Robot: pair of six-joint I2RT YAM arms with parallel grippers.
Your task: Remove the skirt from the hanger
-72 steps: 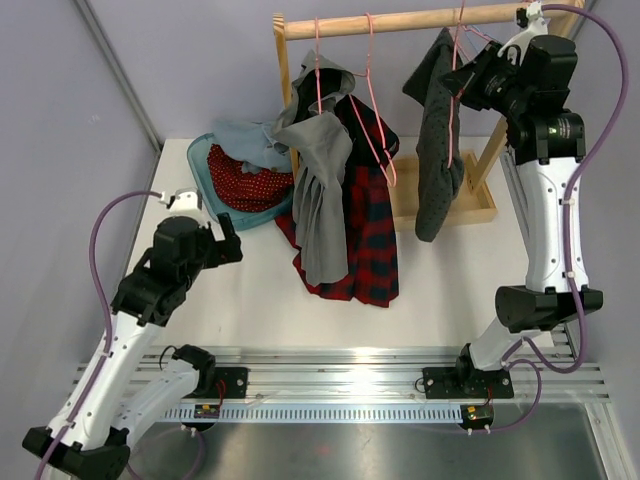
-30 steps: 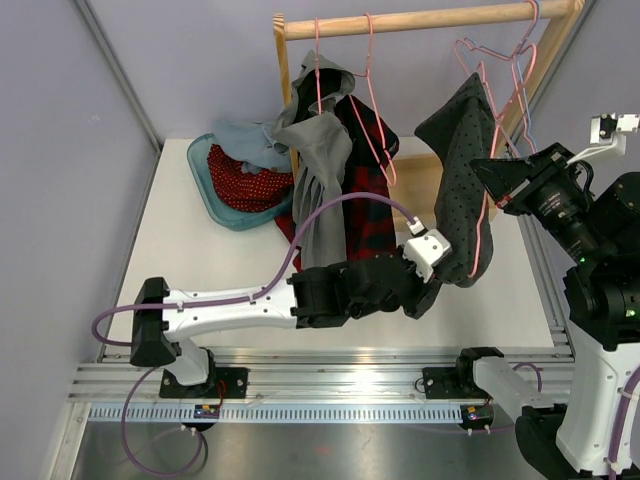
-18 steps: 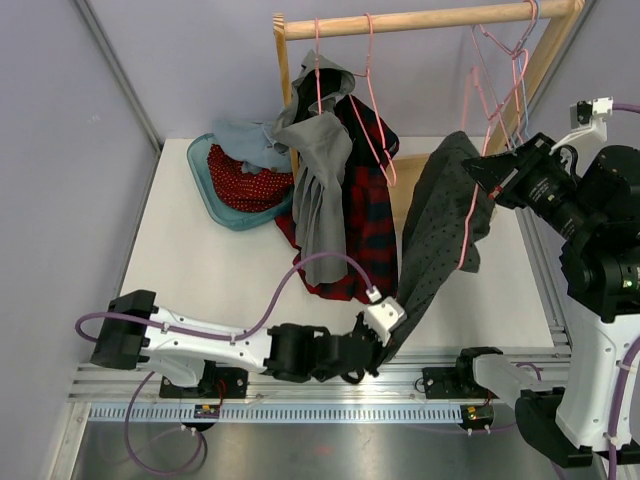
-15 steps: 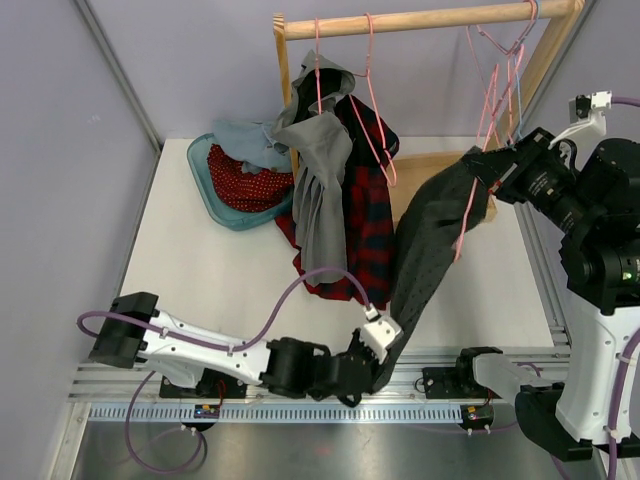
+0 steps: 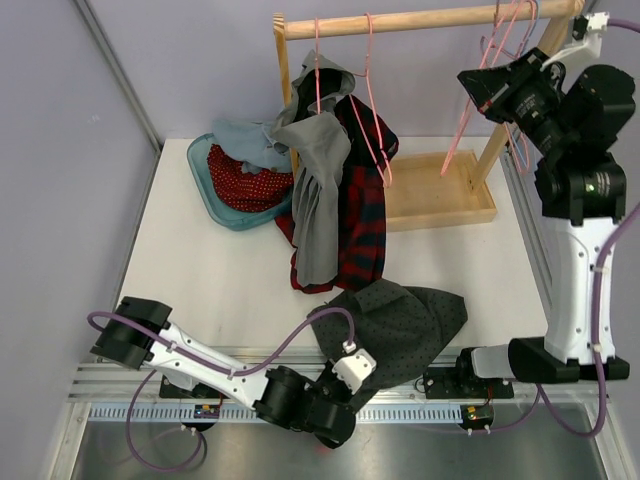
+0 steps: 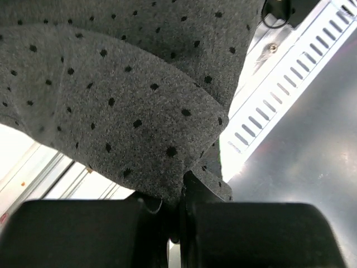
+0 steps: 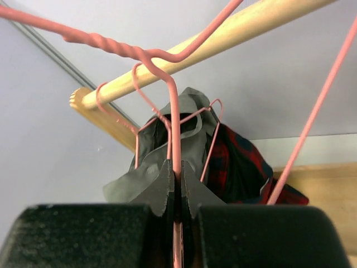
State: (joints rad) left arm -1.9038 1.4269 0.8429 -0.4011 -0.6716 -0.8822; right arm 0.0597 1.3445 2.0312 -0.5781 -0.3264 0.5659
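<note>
The right gripper slides the bare hanger (image 5: 455, 140) to the left in the top view next and releases it, since open bar (image 5: 424, 18) beside the hanging grey and plaid clothing lies that way.
The red and dark tartan skirt (image 5: 366, 215) hangs from a pink wire hanger (image 5: 371, 60) on the wooden rail (image 5: 420, 19), partly behind a grey garment (image 5: 320, 190). In the right wrist view the skirt (image 7: 241, 167) shows beyond the jaws. My right gripper (image 5: 472, 84) is up by the rail's right end, shut on a bare pink hanger (image 5: 455, 140); its wire (image 7: 175, 134) runs between the pads. My left gripper (image 5: 358, 385) is low at the table's front edge, shut on a dark grey dotted garment (image 5: 400, 325) that fills the left wrist view (image 6: 111, 84).
A teal basket (image 5: 203, 175) holding a red dotted garment (image 5: 245, 180) sits at the back left. The rack's wooden base (image 5: 440, 205) lies under the rail. An aluminium slotted rail (image 6: 268, 100) runs along the table's front under the dotted garment.
The dotted garment came off the hanger held by my right gripper and was pulled down to the table's front by my left gripper. The right arm rose to the rail with the bare hanger.
</note>
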